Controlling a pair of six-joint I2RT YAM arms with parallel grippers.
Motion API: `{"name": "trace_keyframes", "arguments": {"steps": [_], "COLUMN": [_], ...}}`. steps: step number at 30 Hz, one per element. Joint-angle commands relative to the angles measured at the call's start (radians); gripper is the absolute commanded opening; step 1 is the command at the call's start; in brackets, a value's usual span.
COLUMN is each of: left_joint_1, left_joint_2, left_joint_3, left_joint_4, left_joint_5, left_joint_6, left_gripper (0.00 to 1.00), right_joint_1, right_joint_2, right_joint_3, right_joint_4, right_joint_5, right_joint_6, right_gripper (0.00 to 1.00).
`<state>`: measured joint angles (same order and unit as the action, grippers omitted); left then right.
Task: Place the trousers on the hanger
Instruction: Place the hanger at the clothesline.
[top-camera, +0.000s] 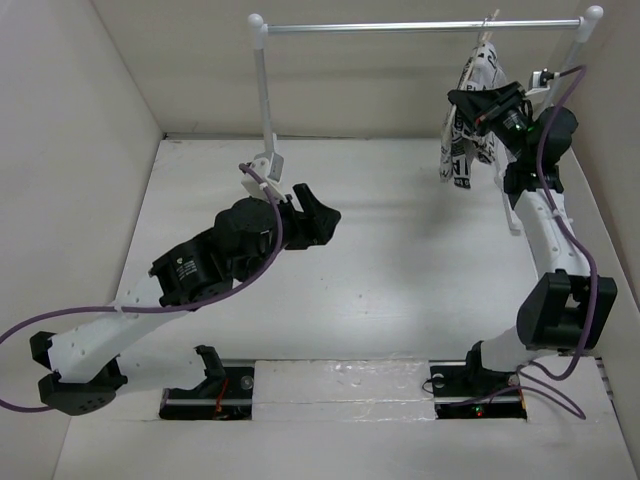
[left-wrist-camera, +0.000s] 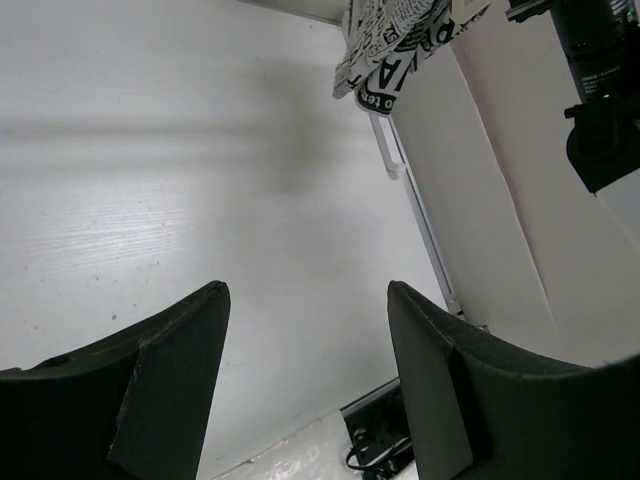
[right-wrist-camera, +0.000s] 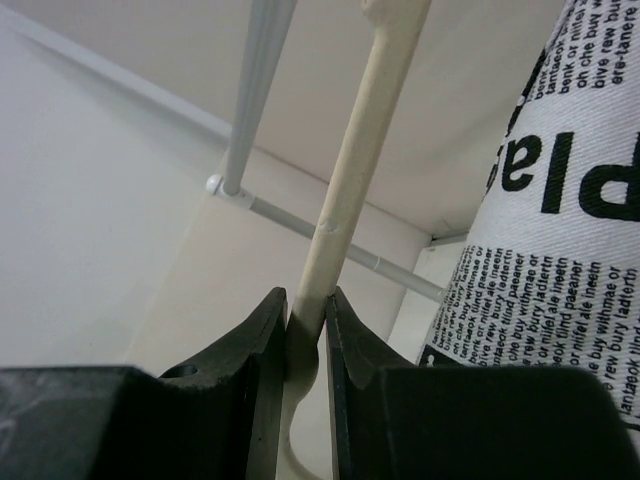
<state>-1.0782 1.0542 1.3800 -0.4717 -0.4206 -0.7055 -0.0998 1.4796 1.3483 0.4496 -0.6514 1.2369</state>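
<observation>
My right gripper will follow the metal bar toward the nearer white post, then release the hanger.
The newsprint trousers (top-camera: 472, 120) hang draped over the cream hanger, whose hook (top-camera: 488, 22) sits on the rail's metal bar at the far right. My right gripper (top-camera: 478, 103) is raised beside them, shut on the hanger's cream arm (right-wrist-camera: 350, 170), and the trousers (right-wrist-camera: 555, 250) hang just to its left. My left gripper (top-camera: 322, 215) is open and empty above the middle of the table, with both fingers (left-wrist-camera: 170, 380) spread wide. The trousers' lower end (left-wrist-camera: 385, 45) shows at the top of the left wrist view.
The clothes rail has a metal bar (top-camera: 420, 27) on two white posts (top-camera: 265, 90) at the back of the white table (top-camera: 400, 270). Pale walls close in the left, back and right. The right arm's body (left-wrist-camera: 600, 90) shows in the left wrist view.
</observation>
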Motion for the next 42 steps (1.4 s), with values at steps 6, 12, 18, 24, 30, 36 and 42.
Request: {"name": "trace_keyframes", "arguments": {"steps": [6,12,18,24,30,36,42], "left_joint_1": [-0.002,-0.002,-0.002,-0.002,-0.002,-0.002,-0.002], "left_joint_2": [-0.031,-0.016,-0.003,0.003,0.003,0.016,0.038], "left_joint_3": [-0.019,-0.051,-0.059,-0.064,-0.068,-0.061,-0.041], "left_joint_4": [0.019,0.025,0.031,0.031,0.024,0.022,0.005], "left_joint_5": [-0.023,-0.004,0.009,0.003,-0.001,0.000,-0.024], "left_joint_6": [-0.029,-0.043,-0.049,-0.057,-0.072,-0.084,-0.086], "left_gripper": [0.60,0.60,0.60,0.60,0.60,0.60,0.62], "right_joint_1": [-0.072,-0.156,-0.207,-0.242,-0.293,-0.325,-0.369], "right_joint_2": [0.042,0.102,0.145,0.173,0.219,0.216,0.180], "right_joint_3": [0.170,0.198,0.224,0.219,0.224,0.160,0.113], "right_joint_4": [0.322,0.347,0.353,0.325,0.334,0.360,0.333], "right_joint_5": [-0.002,-0.014,-0.030,-0.050,-0.086,-0.111,-0.149], "right_joint_6": [0.053,0.093,0.104,0.085,0.078,0.081,0.026], "right_gripper": [0.00,0.00,0.00,0.00,0.00,0.01,0.51]}}
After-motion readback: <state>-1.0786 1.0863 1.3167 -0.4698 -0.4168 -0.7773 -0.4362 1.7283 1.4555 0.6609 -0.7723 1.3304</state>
